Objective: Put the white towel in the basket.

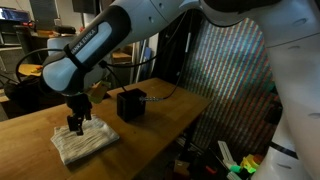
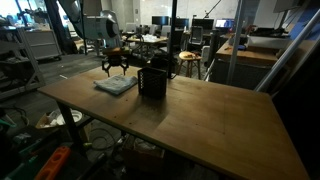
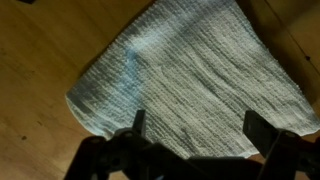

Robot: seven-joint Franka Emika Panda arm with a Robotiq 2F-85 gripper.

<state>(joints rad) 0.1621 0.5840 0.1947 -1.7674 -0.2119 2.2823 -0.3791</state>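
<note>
My open fingers already frame that white towel part from above, so I need to go straight down onto it.
The white towel (image 1: pixel 84 142) (image 2: pixel 115 85) (image 3: pixel 190 75) lies flat on the wooden table, ribbed and off-white. My gripper (image 1: pixel 76 126) (image 2: pixel 116 71) (image 3: pixel 196 122) hovers just above it with its fingers spread wide and nothing between them. In the wrist view the two dark fingertips (image 3: pixel 139 121) frame the towel's near part. The basket (image 1: pixel 130 104) (image 2: pixel 152 82), a small black cube-shaped bin, stands on the table beside the towel, apart from it.
The wooden table (image 1: pixel 150 140) (image 2: pixel 200 120) has bare surface around both things. A cable runs behind the basket (image 1: pixel 165 95). Lab desks, chairs and monitors stand in the background (image 2: pixel 200 40). Clutter lies on the floor beside the table (image 1: pixel 235 160).
</note>
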